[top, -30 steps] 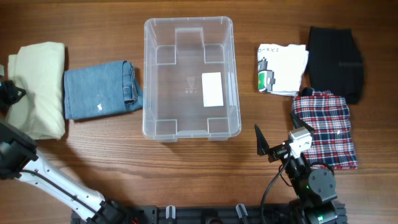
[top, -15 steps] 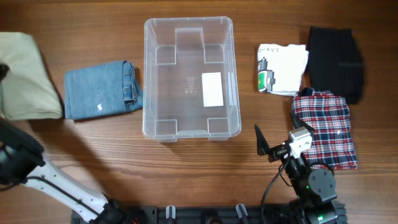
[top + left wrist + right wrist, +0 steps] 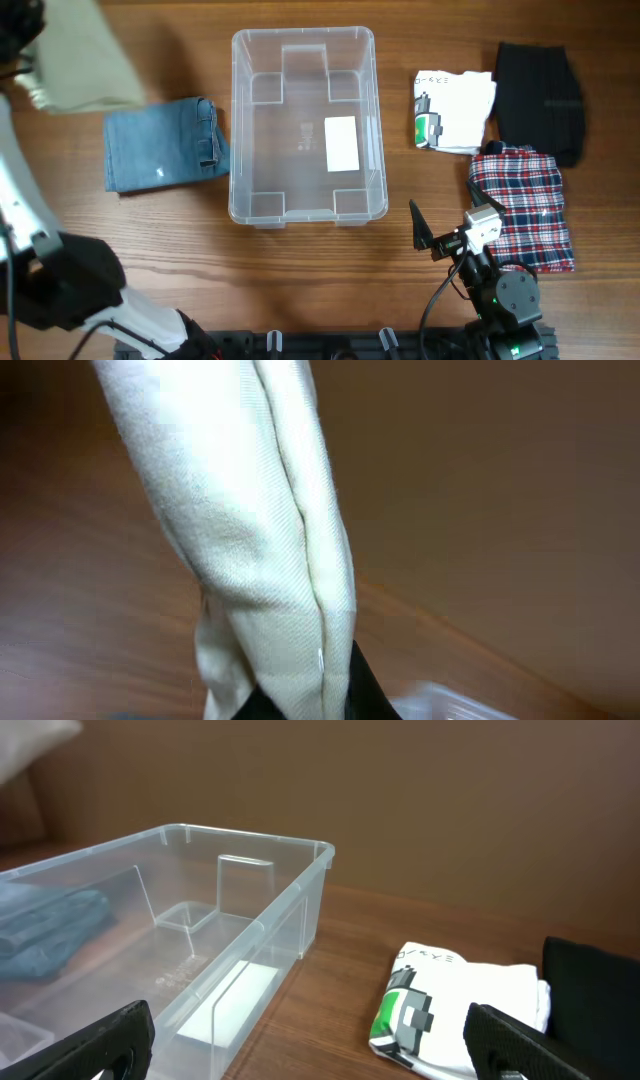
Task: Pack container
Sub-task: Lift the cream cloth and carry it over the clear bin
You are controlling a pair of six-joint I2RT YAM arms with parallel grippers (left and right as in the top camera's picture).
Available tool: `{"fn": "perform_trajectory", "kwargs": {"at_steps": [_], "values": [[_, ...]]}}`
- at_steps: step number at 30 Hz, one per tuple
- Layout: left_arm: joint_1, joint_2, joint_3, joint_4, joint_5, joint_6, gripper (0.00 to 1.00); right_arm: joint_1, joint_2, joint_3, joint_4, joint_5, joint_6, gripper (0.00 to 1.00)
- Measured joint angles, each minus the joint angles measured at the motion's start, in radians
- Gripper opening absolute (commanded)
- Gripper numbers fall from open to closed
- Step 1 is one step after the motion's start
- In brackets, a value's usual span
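Note:
The clear container (image 3: 236, 120) is empty, so I should move my left gripper to the right in the overhead view, lower the garment onto the container's bottom (image 3: 320, 136) and let go of it.
The clear container (image 3: 236, 120) stands empty mid-table, with a white label on its bottom; it also shows in the right wrist view (image 3: 300, 870). My left gripper (image 3: 14, 28) is shut on a cream folded garment (image 3: 82, 62) and holds it in the air at the far left. In the left wrist view the garment (image 3: 260, 530) hangs from the jaws (image 3: 310, 695). My right gripper (image 3: 440, 240) is open and empty, near the front, right of the container; its fingers (image 3: 310, 1050) frame the wrist view.
Folded denim (image 3: 165, 145) lies just left of the container. A white printed T-shirt (image 3: 452, 110), a black garment (image 3: 540, 100) and a plaid shirt (image 3: 525, 205) lie on the right. The T-shirt (image 3: 460, 1010) sits ahead of the right gripper.
My left gripper has lifted the cream garment off the table's left side and carried it up and toward the back. The right arm has not moved.

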Motion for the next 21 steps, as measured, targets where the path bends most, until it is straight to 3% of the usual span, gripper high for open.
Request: {"fn": "perform_trajectory", "kwargs": {"at_steps": [4, 12, 21], "values": [[-0.191, -0.092, 0.0, -0.03, 0.019, -0.085, 0.04, 0.0, 0.0, 0.0, 0.0, 0.0, 0.0, 1.0], [-0.552, -0.113, -0.002, -0.116, 0.048, -0.135, 0.04, 0.0, 0.0, 0.0, 0.0, 0.0, 0.0, 1.0], [-0.719, -0.008, -0.002, -0.146, 0.048, -0.147, 0.04, 0.0, 0.0, 0.0, 0.0, 0.0, 0.0, 1.0]]}}
